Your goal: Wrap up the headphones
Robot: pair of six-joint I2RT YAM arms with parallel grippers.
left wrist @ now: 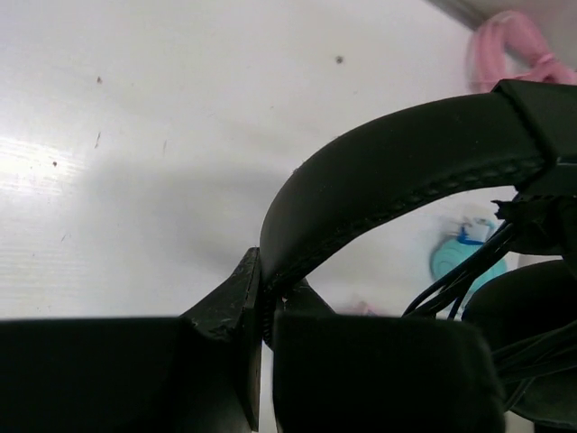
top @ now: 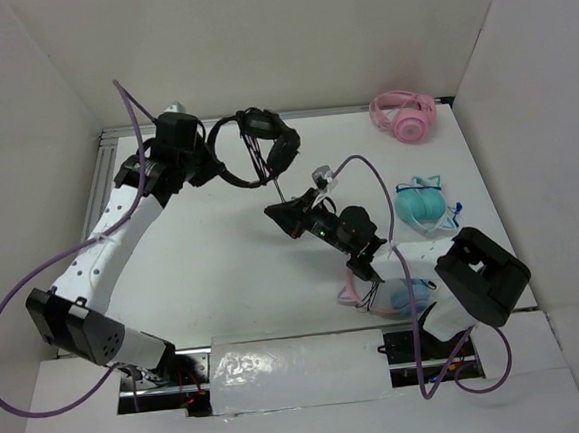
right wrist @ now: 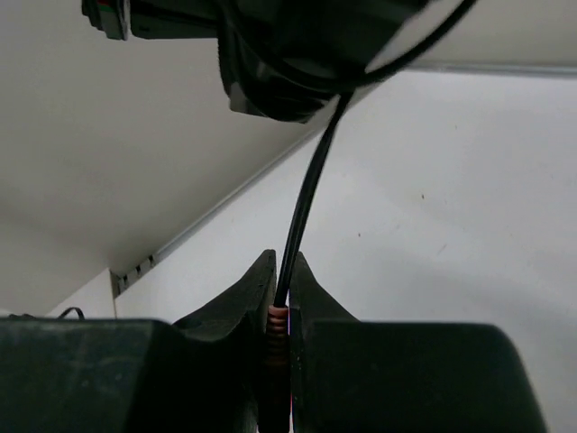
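The black pair hangs raised. So my right gripper will move down toward the teal headphones next and release the end of the cable on the bare tabletop short of them.
My left gripper [top: 205,161] is shut on the thin headband [left wrist: 406,171] of the black headphones [top: 255,139], at the back left of the table. In the left wrist view, my left gripper [left wrist: 266,289] pinches the band between its fingertips, and cable strands [left wrist: 451,289] hang by an earcup [left wrist: 527,316]. Near the table's middle, my right gripper [top: 284,215] is shut on the cable's end. In the right wrist view, the ribbed copper-coloured plug collar [right wrist: 279,325] sits between the jaws of my right gripper [right wrist: 282,280]. The black cable [right wrist: 311,180] runs straight up from it to an earcup [right wrist: 288,63].
Pink headphones [top: 403,115] lie at the back right corner. Teal cat-ear headphones [top: 424,204] sit at the right side. Another blue and pink item [top: 401,296] lies under my right arm. White walls close in the table on three sides.
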